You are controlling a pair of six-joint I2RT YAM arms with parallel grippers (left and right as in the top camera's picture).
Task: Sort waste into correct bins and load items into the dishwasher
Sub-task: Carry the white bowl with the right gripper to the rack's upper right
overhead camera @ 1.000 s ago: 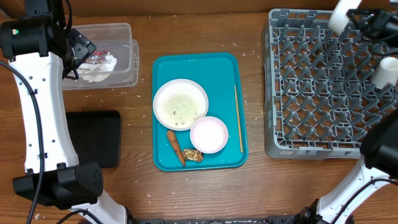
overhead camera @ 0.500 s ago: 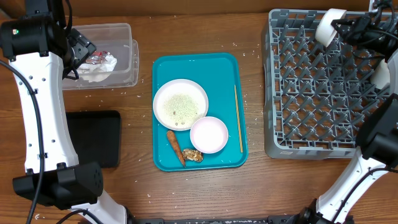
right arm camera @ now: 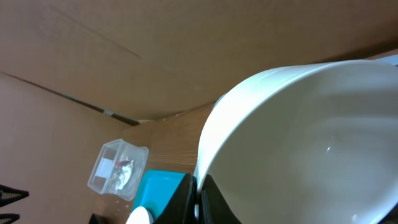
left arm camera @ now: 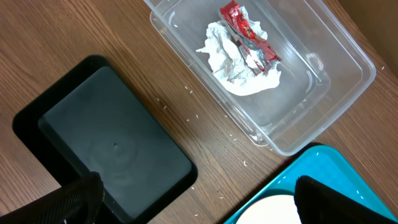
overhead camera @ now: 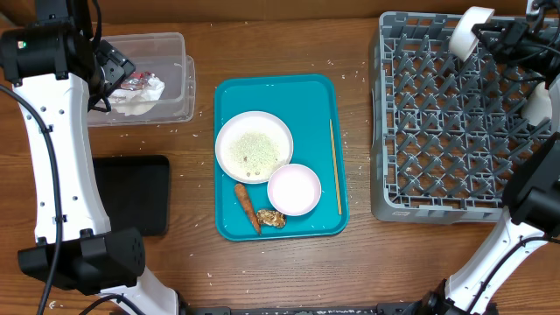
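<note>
My right gripper moves down onto the back pegs of the grey rack next and releases the bowl's rim, since those pegs are empty beneath it.
My right gripper (overhead camera: 492,35) is shut on the rim of a white bowl (overhead camera: 469,30), held tilted over the back middle of the grey dish rack (overhead camera: 455,131). The bowl fills the right wrist view (right arm camera: 311,143), its rim pinched in the jaws (right arm camera: 198,194). A white cup (overhead camera: 539,100) lies at the rack's right side. My left gripper (overhead camera: 112,72) is open and empty (left arm camera: 199,205) by the clear tub (overhead camera: 179,66), which holds the wrapper (left arm camera: 249,37) and napkins (left arm camera: 239,78). The plate with rice (overhead camera: 254,146), pink bowl (overhead camera: 294,189), sausage stick (overhead camera: 247,206) and brown lump (overhead camera: 270,218) sit on the teal tray.
The teal tray (overhead camera: 315,96) lies mid-table with a thin wooden stick (overhead camera: 334,166) along its right side. The black tray (overhead camera: 131,194) sits front left, also seen in the left wrist view (left arm camera: 106,143). Rice grains are scattered on the wooden table.
The right gripper lowered the white bowl a little, shifting it only slightly, still over the rack's back middle. The left arm has not moved.
</note>
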